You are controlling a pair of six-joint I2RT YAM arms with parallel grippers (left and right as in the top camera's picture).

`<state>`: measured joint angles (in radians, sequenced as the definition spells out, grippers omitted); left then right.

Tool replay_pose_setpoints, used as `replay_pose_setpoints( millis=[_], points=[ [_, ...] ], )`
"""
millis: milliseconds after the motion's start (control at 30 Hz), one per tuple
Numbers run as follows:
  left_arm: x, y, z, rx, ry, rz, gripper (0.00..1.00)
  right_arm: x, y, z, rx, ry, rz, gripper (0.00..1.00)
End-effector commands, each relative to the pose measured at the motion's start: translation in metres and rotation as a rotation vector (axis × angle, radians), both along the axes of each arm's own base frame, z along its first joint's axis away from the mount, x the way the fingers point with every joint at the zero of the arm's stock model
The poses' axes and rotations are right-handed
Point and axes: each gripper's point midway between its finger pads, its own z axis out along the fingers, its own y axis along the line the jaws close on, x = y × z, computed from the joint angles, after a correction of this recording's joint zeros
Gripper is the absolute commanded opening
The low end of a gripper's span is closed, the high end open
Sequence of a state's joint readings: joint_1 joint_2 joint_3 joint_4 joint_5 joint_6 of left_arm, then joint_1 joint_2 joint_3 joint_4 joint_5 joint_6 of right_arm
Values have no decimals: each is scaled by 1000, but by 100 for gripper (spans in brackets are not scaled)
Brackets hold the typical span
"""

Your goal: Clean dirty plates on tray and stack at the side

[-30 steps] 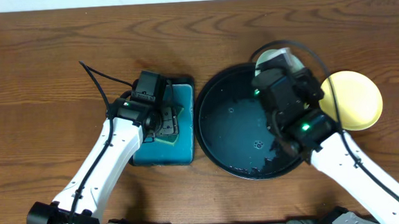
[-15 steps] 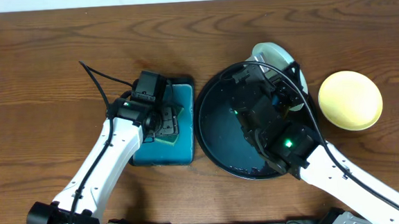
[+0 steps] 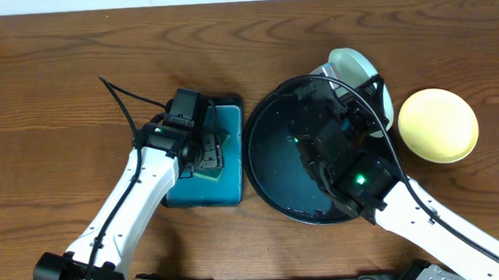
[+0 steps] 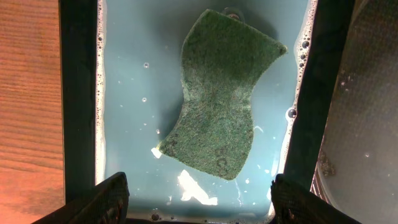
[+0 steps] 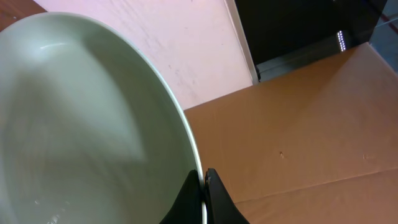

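Observation:
The pale yellow plate (image 3: pixel 438 126) is below my right gripper and to its right in the overhead view. My right gripper will swing across and down and let go of its plate on top of that one.
A pale mint plate (image 3: pixel 360 69) is held up on a tilt over the far right rim of the round black tray (image 3: pixel 277 169). My right gripper (image 3: pixel 354 107) is shut on its rim. In the right wrist view the fingertips (image 5: pixel 203 186) pinch the thin edge of the plate (image 5: pixel 81 124). A pale yellow plate (image 3: pixel 438 126) lies on the table to the right of the tray. My left gripper (image 3: pixel 205 156) hovers open over a green sponge (image 4: pixel 217 106), its jaws (image 4: pixel 199 199) wide apart and empty.
The sponge lies in soapy water in a small rectangular black tray with a teal inside (image 3: pixel 202 193), just left of the round tray. The round tray's wet floor shows a small dark smear (image 3: pixel 324 177). Bare wooden table surrounds both.
The right arm has swung left over the round tray, and the mint plate in its grip has risen and tilted so more of it shows. The left arm has not moved.

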<state>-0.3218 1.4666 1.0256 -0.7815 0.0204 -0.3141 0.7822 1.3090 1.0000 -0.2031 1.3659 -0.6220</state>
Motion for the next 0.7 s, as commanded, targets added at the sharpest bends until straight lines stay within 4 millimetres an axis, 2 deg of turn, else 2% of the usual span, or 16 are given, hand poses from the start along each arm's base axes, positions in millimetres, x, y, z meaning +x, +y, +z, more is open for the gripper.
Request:
replay_pose_setpoints(
  millis=[0,133,233,333,533,667],
  points=[
    [-3,2,-6,10,20,8,74,-2,-2,9,-8,-18,-23,1],
    [-3,2,-6,10,20,8,74,-2,-1,10,3,-27,-22,1],
    [-3,2,-6,10,20,8,74,8,3,4,123,-62,22,1],
    [-3,2,-6,11,20,8,74,17,7,-13,277,-61,69,1],
    [-3,3,-6,11,21,8,74,29,-3,-77,662,78,56,1],
    [-3,3,-6,11,21,8,74,32,-39,-114,886,110,-118,1]
  ],
)
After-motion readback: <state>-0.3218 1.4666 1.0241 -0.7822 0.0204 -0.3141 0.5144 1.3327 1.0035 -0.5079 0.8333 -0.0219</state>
